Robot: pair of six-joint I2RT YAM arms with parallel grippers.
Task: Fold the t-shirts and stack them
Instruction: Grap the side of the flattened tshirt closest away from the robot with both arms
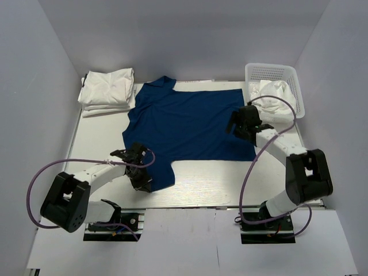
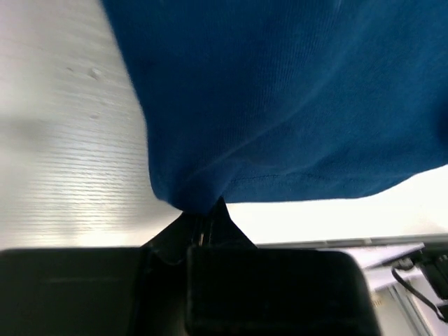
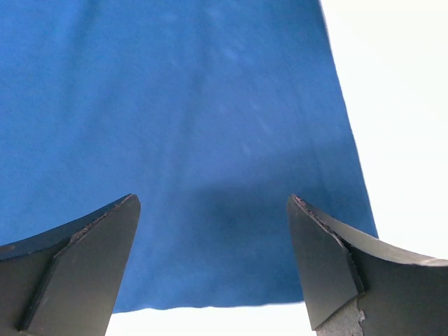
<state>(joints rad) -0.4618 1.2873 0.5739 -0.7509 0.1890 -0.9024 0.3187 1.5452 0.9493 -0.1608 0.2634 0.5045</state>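
My right gripper hovers over cloth inside the t-shirt's near corner (image 1: 253, 158). It moves down, back and toward the right in the top view onto that corner next.
The royal blue t-shirt (image 1: 190, 123) lies spread flat in the middle of the table; its chest print does not show. My left gripper (image 1: 142, 178) is shut on the shirt's near left sleeve. In the left wrist view the gripper (image 2: 202, 214) pinches a gathered corner of the blue cloth (image 2: 294, 98) just above the table. My right gripper (image 1: 240, 123) hovers over the shirt's right edge. In the right wrist view the gripper (image 3: 213, 210) is open and empty, with the blue cloth (image 3: 182, 119) below it. Folded white t-shirts (image 1: 108, 91) are stacked at the back left.
A white mesh basket (image 1: 275, 72) stands at the back right with a crumpled white shirt (image 1: 275, 92) in it. The white table (image 1: 207, 181) shows bare in front of the blue shirt. Grey walls close in on both sides and at the back.
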